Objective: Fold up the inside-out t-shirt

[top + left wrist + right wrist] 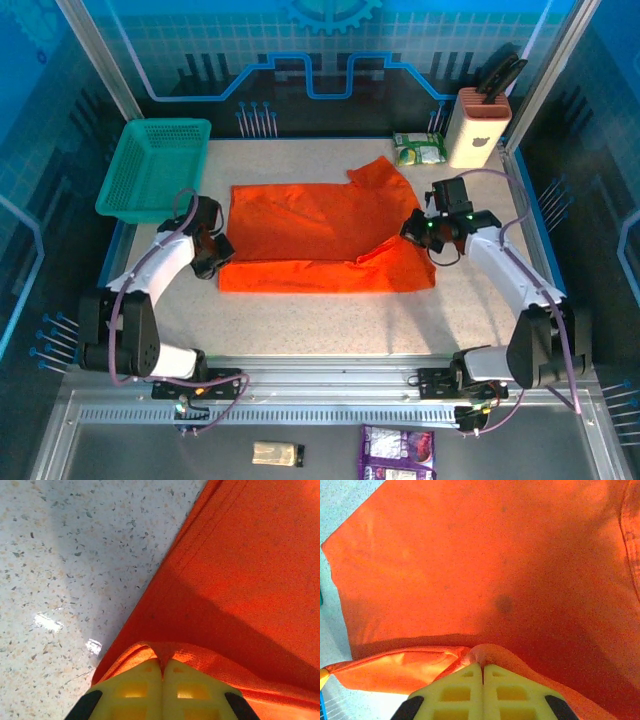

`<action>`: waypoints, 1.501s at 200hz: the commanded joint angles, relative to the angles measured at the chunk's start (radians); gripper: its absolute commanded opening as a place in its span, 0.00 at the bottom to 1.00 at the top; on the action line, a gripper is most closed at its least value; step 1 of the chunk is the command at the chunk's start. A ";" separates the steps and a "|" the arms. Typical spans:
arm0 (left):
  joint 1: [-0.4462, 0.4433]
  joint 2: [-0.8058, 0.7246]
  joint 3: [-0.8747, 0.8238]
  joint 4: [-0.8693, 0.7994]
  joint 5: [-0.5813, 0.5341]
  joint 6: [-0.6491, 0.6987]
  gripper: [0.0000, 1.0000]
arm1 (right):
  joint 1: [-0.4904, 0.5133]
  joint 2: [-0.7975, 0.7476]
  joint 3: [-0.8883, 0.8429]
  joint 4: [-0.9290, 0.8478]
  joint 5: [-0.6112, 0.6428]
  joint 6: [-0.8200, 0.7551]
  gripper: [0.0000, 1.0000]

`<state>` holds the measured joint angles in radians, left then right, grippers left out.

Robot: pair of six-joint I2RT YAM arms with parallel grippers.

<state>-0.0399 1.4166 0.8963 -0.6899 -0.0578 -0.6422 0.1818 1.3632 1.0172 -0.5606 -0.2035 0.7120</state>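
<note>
The cloth lies just outward of my left gripper. It will ease outward along the shirt's side edge next and release the shirt's pinched near corner onto the flat cloth [241,243] [167,614].
The inside-out t-shirt [320,235], bright orange-red, lies spread across the middle of the speckled table with its near part folded over. My left gripper [222,250] is at the shirt's left edge, shut on a pinch of its cloth. In the left wrist view the yellow fingers [135,690] press together with the t-shirt [240,570] bunched between their tips. My right gripper [412,228] sits at the shirt's right side, likewise shut on a raised fold. In the right wrist view the t-shirt [470,560] spreads out ahead of the closed gripper [482,666].
A teal mesh basket [155,165] stands at the back left of the table. At the back right are a green packet [420,149] and a cream knife block [478,128]. Bare table [330,320] lies in front of the shirt.
</note>
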 commanded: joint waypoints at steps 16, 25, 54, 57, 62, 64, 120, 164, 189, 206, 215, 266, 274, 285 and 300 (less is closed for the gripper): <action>0.011 0.090 0.059 0.049 0.025 0.045 0.00 | -0.023 0.089 0.074 0.057 -0.013 -0.053 0.00; 0.011 0.112 0.068 0.053 0.024 0.047 0.00 | -0.028 0.110 0.085 0.063 -0.010 -0.058 0.00; 0.011 0.161 0.100 0.055 0.006 0.056 0.00 | -0.040 0.175 0.110 0.083 -0.015 -0.069 0.00; 0.011 0.164 0.105 0.055 0.003 0.058 0.00 | -0.041 0.182 0.112 0.083 -0.017 -0.069 0.00; 0.012 0.171 0.111 0.052 0.001 0.058 0.01 | -0.042 0.192 0.116 0.085 -0.019 -0.071 0.00; 0.011 0.173 0.113 0.051 0.000 0.059 0.01 | -0.043 0.196 0.118 0.087 -0.021 -0.072 0.00; 0.012 0.183 0.137 0.028 -0.030 0.066 0.03 | -0.044 0.258 0.144 0.076 -0.047 -0.088 0.00; 0.012 0.165 0.113 0.012 -0.051 0.047 0.04 | -0.044 0.243 0.135 0.070 -0.052 -0.089 0.00; 0.015 0.153 0.092 0.002 -0.083 0.015 0.05 | -0.045 0.223 0.127 0.064 -0.048 -0.087 0.00; 0.015 0.133 0.084 0.010 -0.080 0.007 0.06 | -0.044 0.203 0.122 0.061 -0.049 -0.084 0.00; 0.015 0.124 0.082 0.014 -0.074 0.004 0.07 | -0.045 0.190 0.117 0.062 -0.047 -0.082 0.00; 0.015 0.113 0.069 0.020 -0.064 0.007 0.08 | -0.044 0.110 0.078 0.088 -0.037 -0.059 0.00; 0.015 0.112 0.064 0.023 -0.064 0.004 0.08 | -0.045 0.104 0.077 0.092 -0.034 -0.059 0.00; 0.015 0.110 0.060 0.026 -0.062 0.002 0.08 | -0.044 0.109 0.077 0.097 -0.027 -0.059 0.00; 0.015 0.112 0.059 0.035 -0.059 0.000 0.09 | -0.045 0.132 0.085 0.101 -0.027 -0.063 0.00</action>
<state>-0.0345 1.5532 0.9710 -0.6518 -0.1101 -0.6292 0.1493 1.4845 1.1107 -0.4767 -0.2401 0.6468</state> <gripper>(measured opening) 0.087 0.063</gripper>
